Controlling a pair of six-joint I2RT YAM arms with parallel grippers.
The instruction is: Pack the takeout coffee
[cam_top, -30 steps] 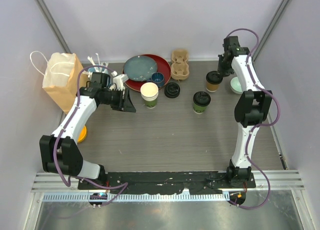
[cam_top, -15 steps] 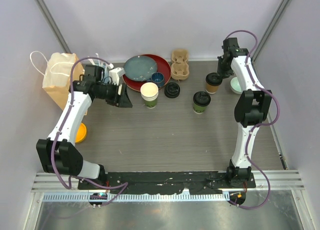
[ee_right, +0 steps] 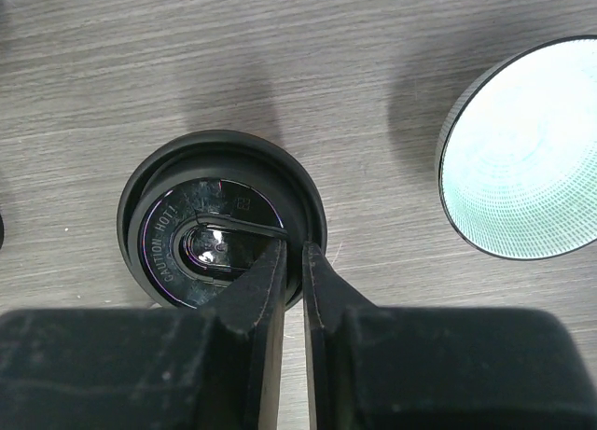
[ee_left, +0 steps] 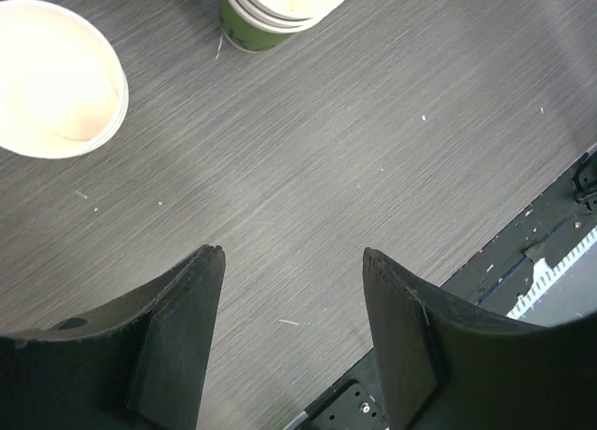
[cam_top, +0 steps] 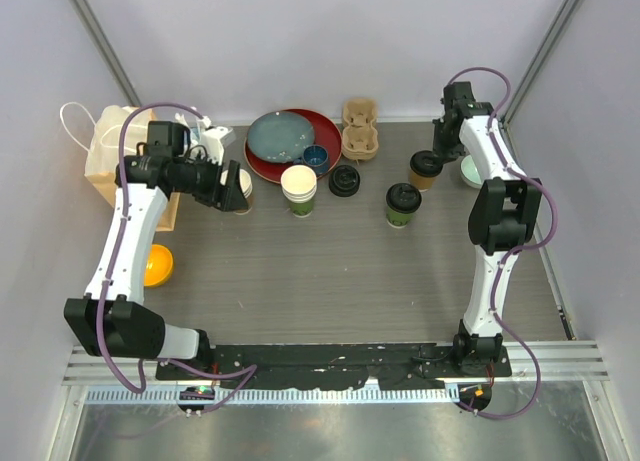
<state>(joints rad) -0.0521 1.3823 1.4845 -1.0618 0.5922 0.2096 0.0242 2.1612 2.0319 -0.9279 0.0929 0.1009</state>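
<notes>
My left gripper lifts and turns toward the paper bag next, then lowers to the bag's upper edge (cam_top: 132, 127).
The brown-sided cup (cam_top: 424, 169) stands at the back right with its black lid (ee_right: 201, 234) on. My right gripper (ee_right: 292, 248) is above it, its fingers closed against each other, their tips pressing on top of that lid near its edge. The green-sided cup (cam_top: 402, 205) stands lidded in front and to the left of it. My left gripper (ee_left: 291, 253) is open and empty above bare table at the left. A cream-topped cup stack (ee_left: 56, 76) lies up and left of its fingers, and it shows in the top view (cam_top: 233, 191).
A taller green cup stack (cam_top: 298, 190), spare black lids (cam_top: 345, 181) and a cardboard cup carrier (cam_top: 360, 131) stand mid-back. Behind them are red and grey plates (cam_top: 280, 139) with a small blue cup (cam_top: 317, 159). A paper bag (cam_top: 115, 156) is far left, a pale green bowl (ee_right: 527, 164) far right, an orange object (cam_top: 157, 265) near left.
My left arm has swung left and back, drawing its open gripper away from the green cup stack. My right gripper has come down slightly over the brown cup's lid.
</notes>
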